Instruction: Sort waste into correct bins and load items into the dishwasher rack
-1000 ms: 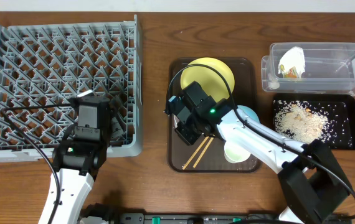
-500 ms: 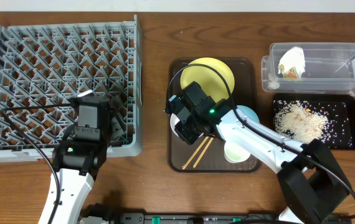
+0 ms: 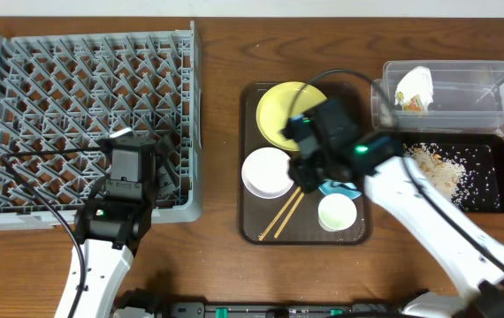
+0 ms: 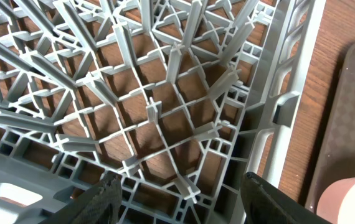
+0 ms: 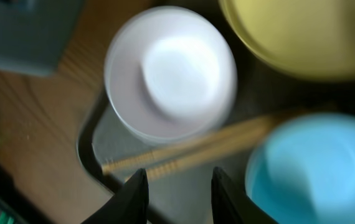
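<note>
I need to move my right gripper back and down next, onto the small white cup's rim facing the chopsticks, because the light blue bowl crowds the cup's far side.
My right gripper hangs open and empty over the chopsticks, which lie on the brown serving tray. Around it are the white bowl, the yellow plate and the light blue bowl. From overhead, the right gripper is just right of the white bowl, and the small white cup stands in front of it. My left gripper is open and empty above the near right corner of the dishwasher rack. The napkin lies in the clear tub, and crumbs lie in the black tray.
The brown serving tray lies between the rack and the two bins. The yellow plate rests at its far end and the chopsticks at its near end. The right arm covers most of the light blue bowl.
The right arm has swung to the right, off the white bowl, and its jaws have opened. The white bowl now shows in full on the tray. The left arm has not moved.
</note>
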{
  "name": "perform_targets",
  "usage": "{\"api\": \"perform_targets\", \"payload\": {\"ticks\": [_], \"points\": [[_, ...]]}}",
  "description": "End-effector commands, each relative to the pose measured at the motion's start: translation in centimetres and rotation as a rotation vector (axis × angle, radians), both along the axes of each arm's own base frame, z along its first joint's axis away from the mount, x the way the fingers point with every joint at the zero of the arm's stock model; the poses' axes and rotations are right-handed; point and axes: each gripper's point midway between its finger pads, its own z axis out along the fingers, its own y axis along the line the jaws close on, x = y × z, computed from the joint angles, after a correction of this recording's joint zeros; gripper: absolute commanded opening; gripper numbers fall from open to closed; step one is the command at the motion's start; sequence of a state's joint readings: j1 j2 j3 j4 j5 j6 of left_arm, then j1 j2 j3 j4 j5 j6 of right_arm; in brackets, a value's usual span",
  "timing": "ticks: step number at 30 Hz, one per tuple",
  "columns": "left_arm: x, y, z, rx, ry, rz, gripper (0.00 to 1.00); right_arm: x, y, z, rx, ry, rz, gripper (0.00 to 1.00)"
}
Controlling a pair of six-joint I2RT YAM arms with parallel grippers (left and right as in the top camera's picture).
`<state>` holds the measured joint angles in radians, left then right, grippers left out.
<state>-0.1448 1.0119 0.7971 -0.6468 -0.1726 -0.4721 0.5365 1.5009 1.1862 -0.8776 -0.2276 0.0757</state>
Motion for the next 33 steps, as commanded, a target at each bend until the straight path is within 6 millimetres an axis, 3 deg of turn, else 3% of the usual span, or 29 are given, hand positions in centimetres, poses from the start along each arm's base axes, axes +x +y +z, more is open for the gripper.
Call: {"api": "perform_targets", "payload": {"ticks": [1, 8, 13, 19, 22, 28, 30, 32, 33], "points": [[0.2, 0.5, 0.5, 0.014, -0.015, 0.021, 0.64, -0.6, -2.3, 0.3, -0.031, 0.063, -0.115, 0.31], [0.2, 0.5, 0.5, 0.013, -0.015, 0.021, 0.64, -5.0, -4.6, -2.2, -0.155, 0.273, -0.224, 0.32], [0.2, 0.5, 0.5, 0.013, -0.015, 0.021, 0.64, -6.6, -5.7, -4.4, -0.229, 0.315, -0.274, 0.33], [0.2, 0.5, 0.5, 0.014, -0.014, 0.021, 0.64, -8.1, -5.6, -6.8, -0.244, 0.337, -0.268, 0.32], [0.2, 0.5, 0.5, 0.013, -0.014, 0.021, 0.65, -8.5, -5.5, -7.6, -0.247, 0.342, -0.276, 0.28], [0.2, 0.5, 0.5, 0.014, -0.014, 0.021, 0.65, -8.2, -6.2, -8.4, -0.276, 0.314, -0.310, 0.04], [0.2, 0.5, 0.5, 0.014, -0.014, 0.021, 0.64, -7.6, -6.1, -8.4, -0.268, 0.291, -0.314, 0.01], [0.2, 0.5, 0.5, 0.013, -0.014, 0.021, 0.59, -6.8, -5.5, -8.1, -0.241, 0.265, -0.314, 0.01], [0.2, 0.5, 0.5, 0.014, -0.014, 0.021, 0.52, -6.4, -5.1, -7.8, -0.226, 0.254, -0.308, 0.01]]}}
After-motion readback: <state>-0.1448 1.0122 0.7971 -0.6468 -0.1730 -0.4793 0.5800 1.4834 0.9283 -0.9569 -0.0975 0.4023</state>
